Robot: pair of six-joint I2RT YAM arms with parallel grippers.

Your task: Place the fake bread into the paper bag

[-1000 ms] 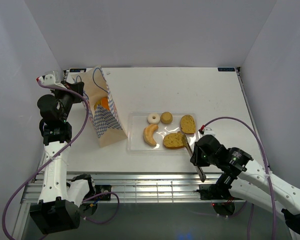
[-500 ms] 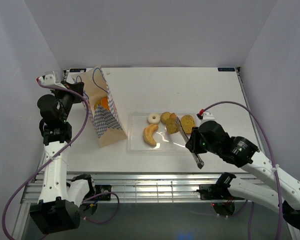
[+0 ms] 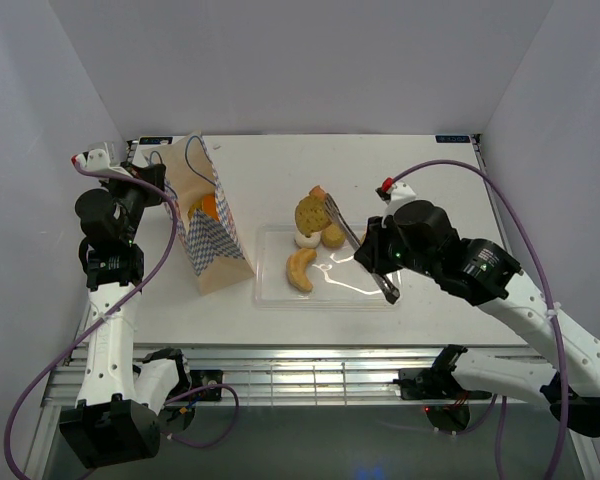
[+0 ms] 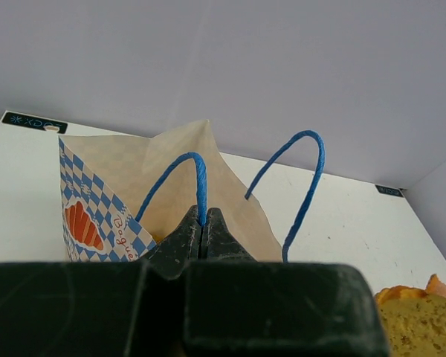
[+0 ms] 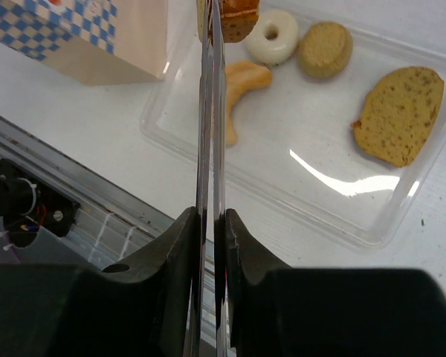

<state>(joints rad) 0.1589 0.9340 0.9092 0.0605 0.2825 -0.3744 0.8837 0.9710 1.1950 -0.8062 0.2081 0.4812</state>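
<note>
My right gripper carries the toast over the bag's opening next and releases it. The bag stands open outward of that gripper and to its left in the top view.
The paper bag [image 3: 208, 240] stands open at the left, with an orange bread piece [image 3: 208, 207] inside. My left gripper [image 3: 160, 182] is shut on one blue cord handle [image 4: 199, 182] of the bag [image 4: 171, 167]. My right gripper [image 3: 378, 262] is shut on metal tongs [image 3: 352, 240], which pinch a brown toast slice [image 3: 308, 213] in the air over the tray's far left corner. In the right wrist view the tongs [image 5: 212, 111] hold the toast [image 5: 235, 18] above a pale crescent [image 5: 238, 88], a white ring [image 5: 273, 35], a small bun [image 5: 325, 49] and a second toast slice [image 5: 398, 115].
The clear plastic tray [image 3: 268, 298] lies mid-table, to the right of the bag; its rim also shows in the right wrist view [image 5: 334, 227]. The table's metal front edge [image 3: 280, 360] runs just below it. White walls close in on three sides.
My right gripper has lifted the toast slice out of the tray with the tongs and carried it up and to the left, toward the bag. The left arm has not moved.
</note>
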